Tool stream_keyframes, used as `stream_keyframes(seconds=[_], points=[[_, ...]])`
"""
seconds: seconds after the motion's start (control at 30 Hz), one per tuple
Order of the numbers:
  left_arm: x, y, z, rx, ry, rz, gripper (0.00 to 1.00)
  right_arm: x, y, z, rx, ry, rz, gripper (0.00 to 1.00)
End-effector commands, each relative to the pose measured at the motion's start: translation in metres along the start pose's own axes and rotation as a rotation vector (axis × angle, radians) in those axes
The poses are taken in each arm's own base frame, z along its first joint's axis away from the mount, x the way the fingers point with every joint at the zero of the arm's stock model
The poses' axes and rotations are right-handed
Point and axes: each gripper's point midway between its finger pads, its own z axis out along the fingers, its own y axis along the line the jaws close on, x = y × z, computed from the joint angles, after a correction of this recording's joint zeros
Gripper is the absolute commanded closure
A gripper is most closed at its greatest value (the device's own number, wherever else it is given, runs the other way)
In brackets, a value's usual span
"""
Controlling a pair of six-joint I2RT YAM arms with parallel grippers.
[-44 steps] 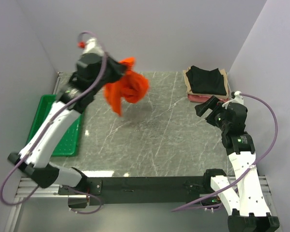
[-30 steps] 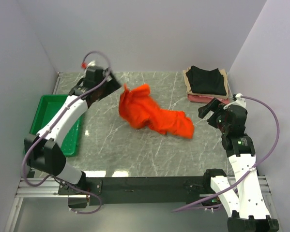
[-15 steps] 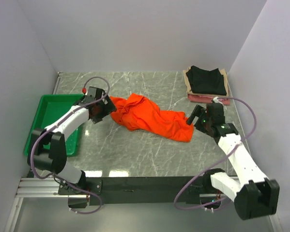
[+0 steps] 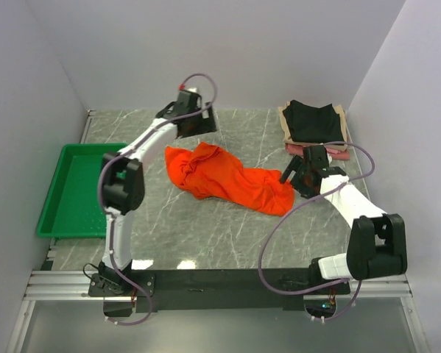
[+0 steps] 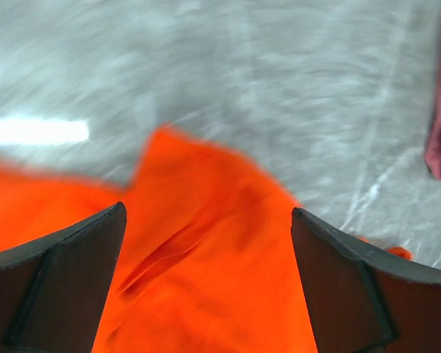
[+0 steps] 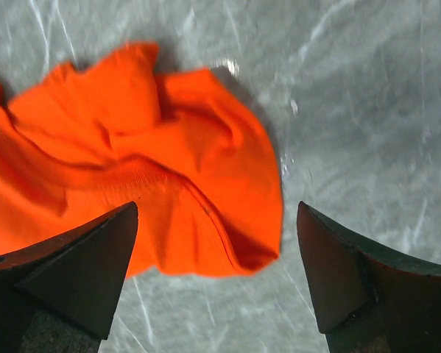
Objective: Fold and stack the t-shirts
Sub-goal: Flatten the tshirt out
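The fold runs through the orange cloth (image 5: 205, 279) under the left gripper's open fingers, so the robot should lower that gripper onto the far end of the fold, moving it right in the top view.
A bright orange t-shirt (image 4: 227, 176) lies crumpled in a long heap across the middle of the table. My left gripper (image 4: 196, 121) hangs open over its far left end; in the left wrist view (image 5: 207, 209) orange cloth (image 5: 205, 279) fills the space below the spread fingers, held by neither. My right gripper (image 4: 297, 173) stands open at the shirt's right end. In the right wrist view (image 6: 217, 206) the shirt's edge (image 6: 154, 154) lies under the gap, untouched. Folded t-shirts are stacked at the back right: black (image 4: 316, 121) on top, then beige, with pink (image 4: 308, 149) at the bottom.
A green plastic tray (image 4: 76, 191) sits at the table's left edge. Grey walls close in the back and both sides. The pink cloth of the stack (image 5: 439, 140) shows at the right edge of the left wrist view.
The orange shirt, held aloft by my left gripper, was let go and landed on the table. The left gripper swung to the back over it; the right gripper came in to its right end.
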Motion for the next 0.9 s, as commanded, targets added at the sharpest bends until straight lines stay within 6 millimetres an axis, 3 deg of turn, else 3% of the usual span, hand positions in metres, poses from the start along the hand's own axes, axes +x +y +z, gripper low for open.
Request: stream_keyframes(seconds=[0.0,0.03,0.07,0.17,0.3,0.43,0.5,0.53,0.6,0.87], points=[[0.015,-0.030,0.022,0.032,0.068,0.188,0.01,-0.031,0.018,0.001,-0.057,-0.049,0.057,0.07],[0.030,-0.027,0.042,0.016,0.108,0.197,0.01,-0.030,0.016,0.005,-0.047,-0.040,0.059,0.07],[0.024,-0.042,0.043,0.038,0.092,0.212,0.01,-0.031,0.015,0.006,-0.044,-0.038,0.060,0.07],[0.044,-0.050,0.058,0.037,0.129,0.240,0.01,-0.030,0.011,0.011,-0.031,-0.030,0.070,0.07],[0.048,-0.042,0.067,-0.003,0.106,0.241,0.05,-0.031,0.005,0.014,-0.017,-0.027,0.087,0.08],[0.060,-0.027,0.076,-0.061,0.136,0.241,0.30,-0.031,0.003,0.015,-0.014,-0.027,0.089,0.09],[0.067,-0.023,0.078,-0.071,0.155,0.250,0.35,-0.030,0.002,0.014,-0.008,-0.018,0.078,0.11],[0.069,-0.022,0.079,-0.073,0.161,0.252,0.43,-0.030,0.000,0.015,-0.002,-0.015,0.074,0.11],[0.074,-0.017,0.081,-0.084,0.167,0.258,0.50,-0.028,-0.003,0.016,0.005,-0.010,0.072,0.11],[0.078,-0.014,0.082,-0.095,0.178,0.274,0.60,-0.025,-0.009,0.015,0.010,-0.012,0.082,0.11]])
